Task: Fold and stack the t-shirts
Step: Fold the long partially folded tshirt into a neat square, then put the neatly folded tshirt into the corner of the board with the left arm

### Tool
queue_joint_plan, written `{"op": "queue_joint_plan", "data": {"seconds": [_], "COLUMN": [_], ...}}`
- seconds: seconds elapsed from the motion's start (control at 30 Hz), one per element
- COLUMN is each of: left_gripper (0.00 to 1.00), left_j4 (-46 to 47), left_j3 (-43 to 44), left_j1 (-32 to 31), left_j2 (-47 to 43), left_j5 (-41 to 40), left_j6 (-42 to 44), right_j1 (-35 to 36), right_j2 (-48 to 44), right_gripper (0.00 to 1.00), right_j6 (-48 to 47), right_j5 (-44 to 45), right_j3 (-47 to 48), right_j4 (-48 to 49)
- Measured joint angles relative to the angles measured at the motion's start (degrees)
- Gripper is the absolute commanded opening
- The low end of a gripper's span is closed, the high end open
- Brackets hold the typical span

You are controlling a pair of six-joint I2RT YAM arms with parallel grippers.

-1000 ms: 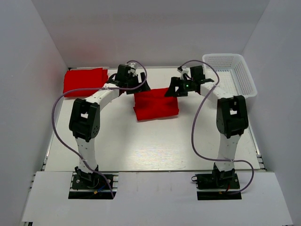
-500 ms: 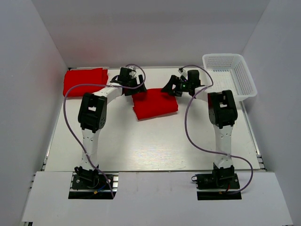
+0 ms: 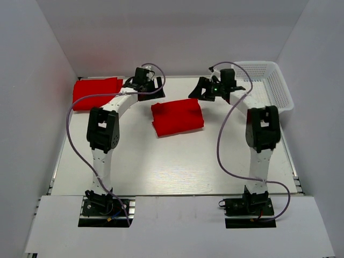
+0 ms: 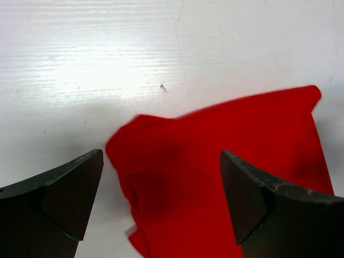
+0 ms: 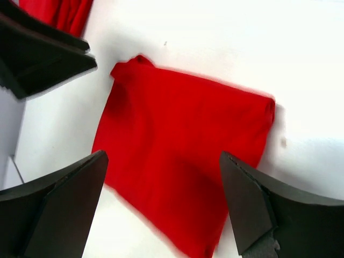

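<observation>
My left gripper should next move down and back onto the middle shirt's edge facing the second shirt (image 3: 154, 116) (image 4: 130, 200), because that edge is below my gripper and closer to my base.
A folded red t-shirt (image 3: 177, 118) lies on the white table near the middle back. It also shows in the left wrist view (image 4: 226, 172) and in the right wrist view (image 5: 183, 156). A second folded red t-shirt (image 3: 97, 92) lies at the back left; its edge shows in the right wrist view (image 5: 59, 13). My left gripper (image 3: 151, 91) is open and empty, raised behind the middle shirt's left corner. My right gripper (image 3: 200, 90) is open and empty, raised behind its right corner. Both hold nothing.
A white mesh basket (image 3: 277, 88) stands at the back right beside the right arm. White walls close in the table on the left, back and right. Purple cables loop off both arms.
Both grippers have lifted off the middle shirt's back edge and drawn back toward the rear wall. The shirt stays folded on the table.
</observation>
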Motion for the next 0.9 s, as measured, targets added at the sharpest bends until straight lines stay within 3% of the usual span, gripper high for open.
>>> {"op": "queue_joint_plan", "data": {"seconds": [0.23, 0.4, 0.8, 0.9], "left_gripper": [1.00, 1.00, 1.00, 0.88], "left_j4": [-1.77, 0.28, 9.75, 13.11], "left_j3": [-12.83, -22.18, -28.74, -28.83], "left_j1": [-0.70, -0.94, -1.03, -1.46], "left_j2": [-12.66, -15.43, -11.45, -10.25], "left_j5": [-1.14, 0.50, 9.05, 11.26], "left_j6": [-1.60, -4.63, -9.33, -9.79], "right_j1": [-0.11, -0.20, -0.37, -0.37], "right_j2": [-24.57, -32.50, -43.78, -45.33], "right_gripper": [0.90, 0.90, 0.90, 0.90], "right_j6": [-1.22, -0.87, -1.60, -2.56], "right_j5": [7.56, 11.26, 18.36, 19.67], "right_j3": [-22.14, -34.21, -41.00, -41.13], "right_j4": [4.07, 5.68, 4.72, 4.61]}}
